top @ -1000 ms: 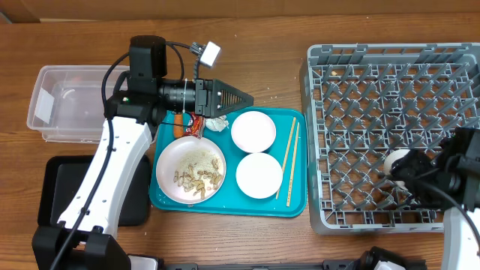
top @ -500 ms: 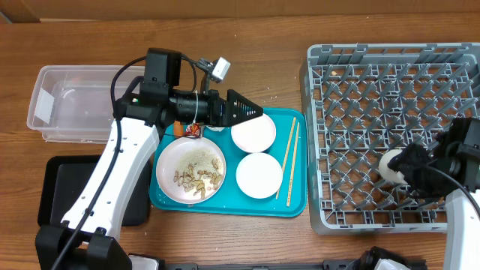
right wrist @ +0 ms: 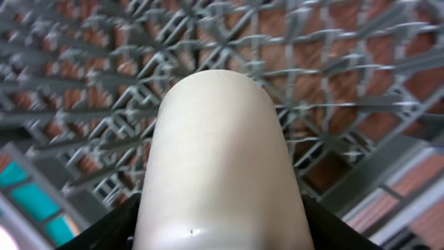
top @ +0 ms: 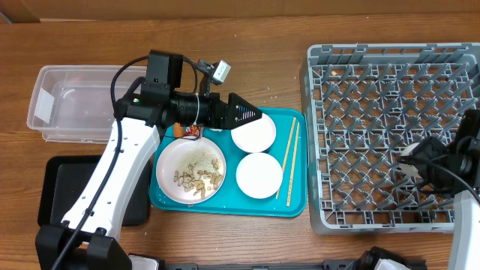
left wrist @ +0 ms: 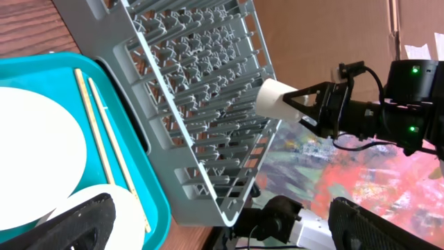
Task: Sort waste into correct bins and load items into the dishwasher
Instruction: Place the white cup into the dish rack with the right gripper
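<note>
The right gripper moves toward the teal tray next. It lowers the white cup into the rack's near corner (top: 343,201) to release it, since the pegs there stand empty.
My left gripper (top: 257,118) is open and empty, hovering over the upper white bowl (top: 253,133) on the teal tray; in the left wrist view (left wrist: 229,232) its fingers are wide apart. A second bowl (top: 259,175) and the white plate (top: 191,159) with peanut shells (top: 196,178) lie on the tray. The chopsticks (top: 289,159) lie along the tray's right side. The carrot (top: 175,129) and red wrapper (top: 193,131) peek out under the left arm. The paper ball is hidden. My right gripper (top: 417,166) is shut on a white cup (right wrist: 218,139) above the grey dish rack (top: 375,90).
The teal tray (top: 161,201) sits at the centre. The clear tub (top: 67,105) stands at the far left, with the black tray (top: 64,187) in front of it, partly under the left arm. The rack fills the right side of the table.
My left gripper moved to the right and toward the front. My right gripper drew back to the right with the cup.
</note>
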You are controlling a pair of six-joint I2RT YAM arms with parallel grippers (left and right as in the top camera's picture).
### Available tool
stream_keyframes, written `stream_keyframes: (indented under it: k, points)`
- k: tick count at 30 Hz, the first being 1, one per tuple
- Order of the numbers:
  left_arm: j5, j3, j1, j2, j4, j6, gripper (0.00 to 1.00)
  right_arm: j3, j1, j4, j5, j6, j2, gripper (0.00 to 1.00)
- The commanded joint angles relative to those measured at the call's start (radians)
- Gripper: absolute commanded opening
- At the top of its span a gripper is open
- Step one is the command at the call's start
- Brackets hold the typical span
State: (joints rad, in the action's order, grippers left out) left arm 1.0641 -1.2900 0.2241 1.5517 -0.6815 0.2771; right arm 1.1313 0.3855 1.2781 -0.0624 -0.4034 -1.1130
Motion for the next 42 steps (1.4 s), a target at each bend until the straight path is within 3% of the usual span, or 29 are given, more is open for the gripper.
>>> stream_keyframes:
  k: [1,7,11,22,25,42]
  points:
    - [-0.010,-0.016,0.006,-0.016,-0.002,-0.031,1.00,0.026,0.009,-0.013,-0.140,-0.100,-0.016,0.61]
    - [-0.010,-0.016,0.006,-0.016,-0.027,-0.031,1.00,0.026,0.132,-0.043,-0.134,-0.117,-0.081,0.61]
    - [-0.010,-0.016,0.006,-0.016,-0.028,-0.031,1.00,0.026,0.197,-0.055,0.009,-0.063,-0.126,0.61]
    - [-0.009,-0.016,0.006,-0.016,-0.029,-0.031,1.00,0.043,0.209,-0.047,0.108,-0.005,-0.164,0.58]
    - [-0.010,-0.016,0.006,-0.016,-0.029,-0.031,1.00,0.079,0.182,-0.008,0.184,0.065,-0.153,0.60]
    - [-0.010,-0.016,0.006,-0.016,-0.024,-0.031,1.00,0.092,-0.244,0.242,0.241,0.112,-0.079,0.58]
